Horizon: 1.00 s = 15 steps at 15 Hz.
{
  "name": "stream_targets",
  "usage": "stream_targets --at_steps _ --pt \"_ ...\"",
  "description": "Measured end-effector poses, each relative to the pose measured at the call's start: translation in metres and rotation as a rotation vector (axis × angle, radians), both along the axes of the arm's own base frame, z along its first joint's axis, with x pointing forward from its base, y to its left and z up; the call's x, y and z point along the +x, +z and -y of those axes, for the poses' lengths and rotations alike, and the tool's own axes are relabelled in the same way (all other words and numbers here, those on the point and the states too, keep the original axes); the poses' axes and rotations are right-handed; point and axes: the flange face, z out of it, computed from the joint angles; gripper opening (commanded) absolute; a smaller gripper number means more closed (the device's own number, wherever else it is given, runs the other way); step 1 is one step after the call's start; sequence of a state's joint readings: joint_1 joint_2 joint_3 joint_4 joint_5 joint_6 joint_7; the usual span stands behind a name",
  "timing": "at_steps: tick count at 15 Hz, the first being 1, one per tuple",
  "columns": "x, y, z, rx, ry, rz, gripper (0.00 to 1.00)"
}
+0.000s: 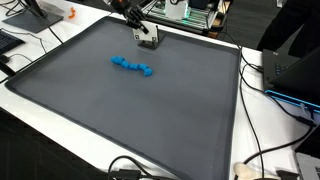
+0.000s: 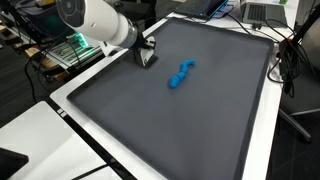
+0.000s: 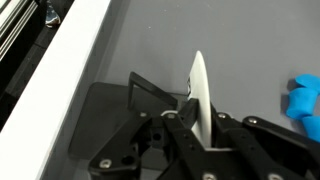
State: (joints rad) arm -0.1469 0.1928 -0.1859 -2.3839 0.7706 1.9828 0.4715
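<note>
The black plate with its upright bracket (image 2: 144, 61) is on the mat (image 2: 190, 120) below my gripper. My gripper should next lower the thin white piece down onto the plate and let go.
My gripper (image 3: 190, 105) is shut on a thin white flat piece (image 3: 200, 95) that stands on edge between the fingers. The gripper (image 1: 147, 38) (image 2: 146, 55) is low over the edge of a dark grey mat (image 1: 130, 110) (image 2: 190, 120), the far edge in exterior view 1 and the left edge in exterior view 2. A blue knobbly object (image 1: 132, 66) (image 2: 181, 75) lies on the mat a short way from the gripper, apart from it. Its end shows at the right edge of the wrist view (image 3: 305, 95).
The mat lies on a white table (image 1: 250, 120) whose rim (image 3: 70, 50) runs close beside the gripper. Cables (image 1: 262, 165), monitors and an orange item (image 1: 71, 14) stand around the table's edges. A laptop (image 2: 262, 12) sits beyond the mat.
</note>
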Motion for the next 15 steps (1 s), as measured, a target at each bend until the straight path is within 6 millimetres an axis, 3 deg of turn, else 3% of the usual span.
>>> stream_targets --at_steps 15 --pt "-0.007 -0.012 0.001 0.0 -0.049 0.018 0.02"
